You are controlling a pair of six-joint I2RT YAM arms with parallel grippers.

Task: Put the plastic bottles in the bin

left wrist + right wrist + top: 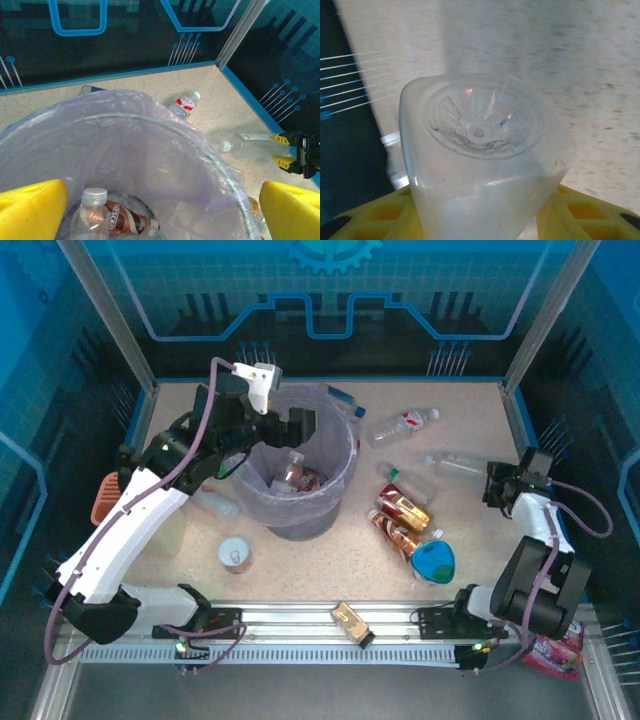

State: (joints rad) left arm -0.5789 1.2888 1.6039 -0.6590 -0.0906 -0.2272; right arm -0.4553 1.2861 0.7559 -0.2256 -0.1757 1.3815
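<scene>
My left gripper should next meet the clear bottle above the bin and close on its body [461, 464] [253, 144], since the clear bottle's base is held by my right gripper.
The grey-lavender bin [340, 490] stands mid-table, bag-lined, with a clear capped bottle [92, 212] and a brown bottle [122, 220] inside. My left gripper [300, 425] hovers over its rim, open and empty, its yellow fingers [32, 200] wide apart around the bin's mouth [150, 125]. At the right, my right gripper [496, 485] is shut on the base end of a clear bottle [480, 130] lying on the table [455, 465]. More bottles lie loose: a red-labelled one [405, 425], two brown ones [400, 520], and a pale one [215, 505] left of the bin.
A tin can [235, 555] stands in front of the bin. A blue dish [433, 562] sits beside the brown bottles, and an orange basket [103, 498] at the left wall. A small gold bottle with a black cap lies on the front rail.
</scene>
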